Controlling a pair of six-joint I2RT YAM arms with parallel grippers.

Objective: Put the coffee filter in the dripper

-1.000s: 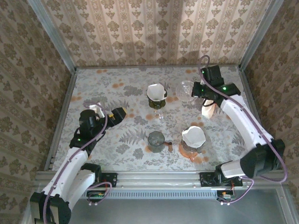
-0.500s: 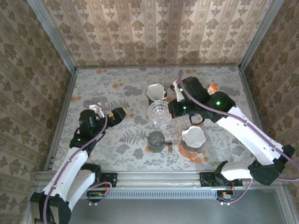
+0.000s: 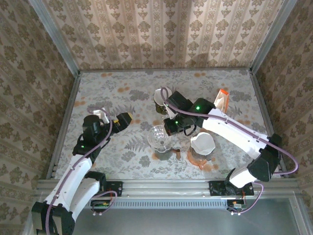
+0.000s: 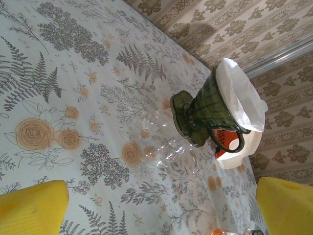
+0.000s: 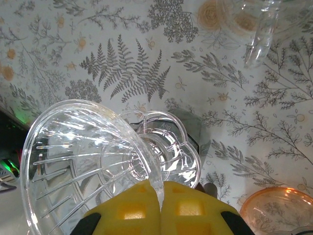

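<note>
Next, my right gripper lowers a little and settles the clear dripper's base onto the dark grey cup to release the dripper's rim, since the cup stands below my gripper.
My right gripper is shut on the rim of a clear ribbed dripper, which it holds tilted. In the top view this clear dripper hangs at the right gripper, just over a dark grey cup. A white coffee filter sits in a grey dripper, and another filter sits in a green dripper. My left gripper stands open over the left of the table, with nothing between its yellow pads.
An orange and white filter pack leans at the back right. A clear glass piece lies on the table beside the green dripper. Patterned walls close the table on three sides, and the table's left half is open floral cloth.
My right arm has swung from the back right to the table's middle, carrying the clear dripper down over the dark cup. The left arm has not moved.
</note>
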